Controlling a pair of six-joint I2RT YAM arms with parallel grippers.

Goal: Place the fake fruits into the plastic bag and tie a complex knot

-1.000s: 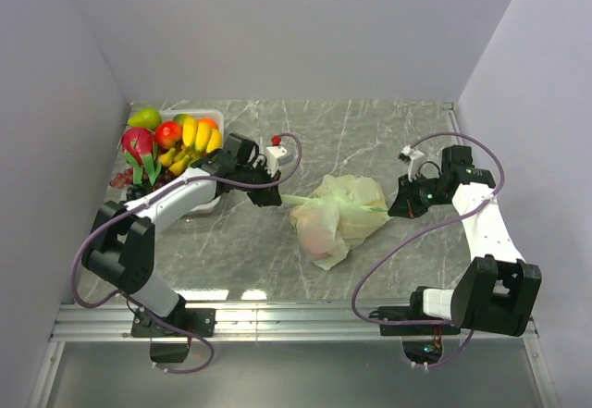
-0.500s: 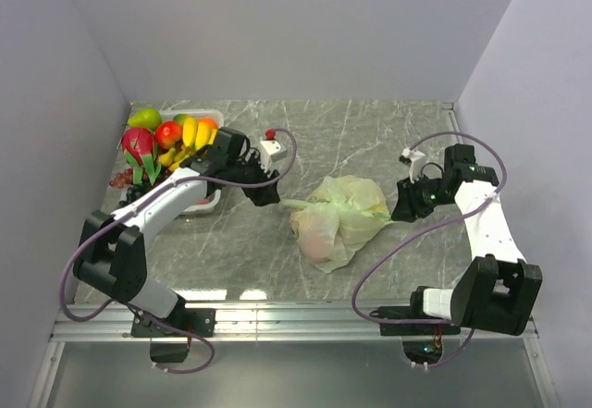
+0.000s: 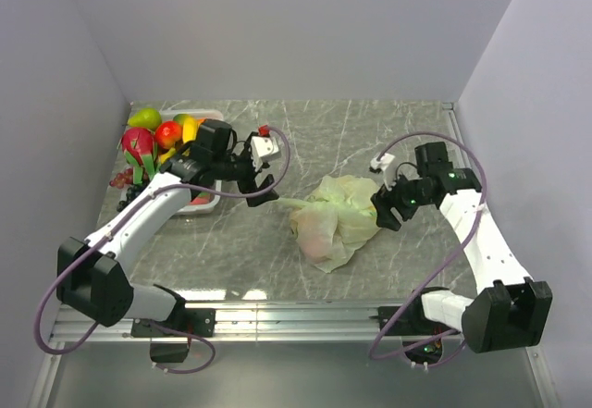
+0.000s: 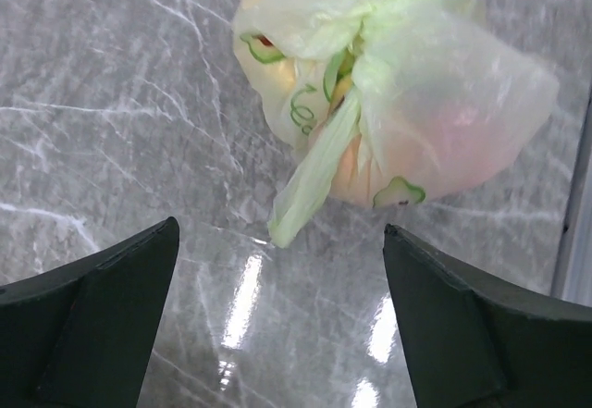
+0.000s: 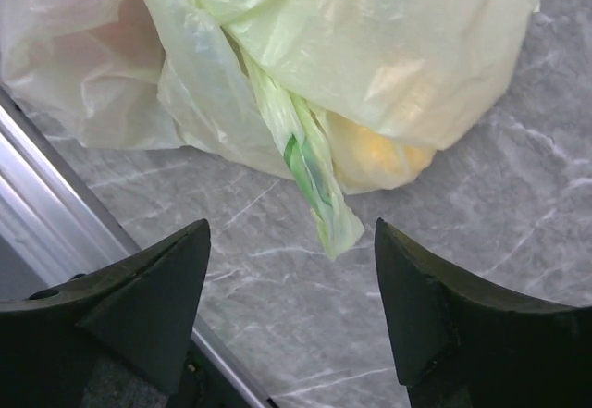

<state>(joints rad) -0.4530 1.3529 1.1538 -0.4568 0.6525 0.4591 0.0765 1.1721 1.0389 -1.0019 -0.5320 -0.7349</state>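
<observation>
I need to move my left gripper down and to the right in the top view next, onto the bag's loose handle end [image 3: 286, 202] [image 4: 290, 220], because it lies beyond the open fingers of my left gripper.
The pale-green plastic bag [image 3: 338, 216] lies on the table's middle, closed by a knot [image 4: 356, 84] of its own handles. Fake fruits show through the film, a pinkish one [image 4: 453, 130] and a yellow one [image 5: 379, 158]. My left gripper [image 3: 262, 191] is open just left of the bag, and one loose handle end [image 4: 296, 204] stops short of its fingertips. My right gripper [image 3: 381, 216] is open at the bag's right side. The other handle end [image 5: 324, 214] hangs between its spread fingers, touching neither.
A white tray [image 3: 213, 114] at the back left holds several more fake fruits [image 3: 166, 140], with dark grapes beside it. The left arm reaches past the tray's near side. Walls close in on both sides, and a metal rail runs along the near edge.
Both grippers have opened and let go of the handle ends, which now lie slack. The left gripper has drawn back a little; the right gripper has moved left, closer to the bag.
</observation>
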